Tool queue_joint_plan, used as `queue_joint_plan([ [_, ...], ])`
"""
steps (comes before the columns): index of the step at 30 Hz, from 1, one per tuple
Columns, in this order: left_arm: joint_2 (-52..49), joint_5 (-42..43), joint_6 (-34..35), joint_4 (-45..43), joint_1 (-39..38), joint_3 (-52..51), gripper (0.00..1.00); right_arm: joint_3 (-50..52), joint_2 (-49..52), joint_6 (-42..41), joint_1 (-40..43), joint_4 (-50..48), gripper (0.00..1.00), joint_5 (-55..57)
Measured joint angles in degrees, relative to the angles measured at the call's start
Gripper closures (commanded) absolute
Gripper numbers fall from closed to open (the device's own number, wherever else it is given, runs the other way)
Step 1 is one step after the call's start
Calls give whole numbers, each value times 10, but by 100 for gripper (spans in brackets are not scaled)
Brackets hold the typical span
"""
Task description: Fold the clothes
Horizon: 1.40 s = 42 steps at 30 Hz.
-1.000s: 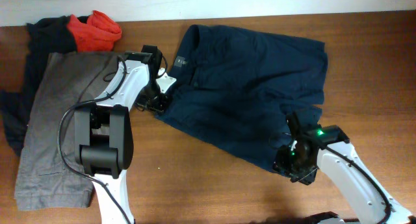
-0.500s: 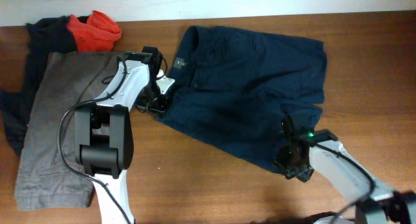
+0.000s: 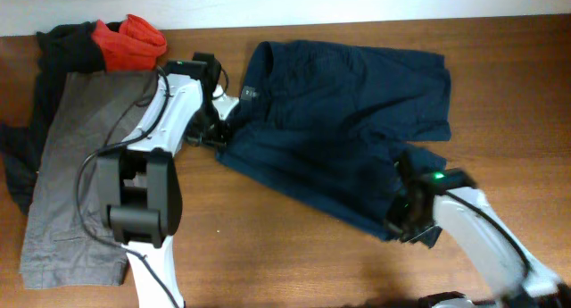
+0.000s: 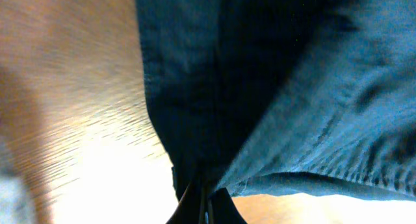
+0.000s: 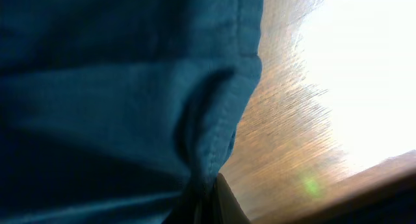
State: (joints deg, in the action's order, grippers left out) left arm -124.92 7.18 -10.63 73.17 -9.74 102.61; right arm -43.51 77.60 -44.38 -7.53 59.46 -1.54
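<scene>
I will next lift the hem in my right gripper outward, then lower and release it over the shorts' far part, since that lies flat outward of it.
Navy blue shorts (image 3: 339,120) lie spread across the middle of the wooden table (image 3: 268,245). My left gripper (image 3: 217,134) is shut on the shorts' waistband corner at their left end; the left wrist view shows the dark cloth (image 4: 214,107) pinched between the closed fingers (image 4: 205,208). My right gripper (image 3: 403,226) is shut on the hem of the shorts at their lower right edge. In the right wrist view the blue hem (image 5: 214,120) bunches into the closed fingers (image 5: 208,201).
A grey garment (image 3: 76,165) lies flat at the left. Behind it is a heap of dark and red clothes (image 3: 107,40). The left arm's base (image 3: 138,196) stands at the front left.
The right gripper has closed on the shorts' lower hem and shifted slightly right. The left gripper has pulled the waistband corner a little up and away, lifting that edge.
</scene>
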Motion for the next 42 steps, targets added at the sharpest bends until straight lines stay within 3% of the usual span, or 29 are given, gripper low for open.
queue_joint_plan([
  [5, 109, 21, 19, 8, 16, 22, 99, -113, -88, 61, 75, 72, 96, -13],
  [11, 214, 56, 45, 19, 32, 25, 99, -264, -107, 150, 149, 184, 96, -55],
  [20, 297, 61, 50, 75, 39, 26, 100, -360, -150, 205, 160, 244, 96, -61],
  [23, 298, 59, 52, 56, 39, 25, 99, -362, -146, 225, 160, 195, 96, -59],
  [29, 281, 59, 55, -49, 40, 9, 99, -362, -34, 253, 160, 71, 96, -55],
  [42, 99, 45, 58, -305, 41, -12, 99, -363, 249, 284, 160, -203, 96, -92],
])
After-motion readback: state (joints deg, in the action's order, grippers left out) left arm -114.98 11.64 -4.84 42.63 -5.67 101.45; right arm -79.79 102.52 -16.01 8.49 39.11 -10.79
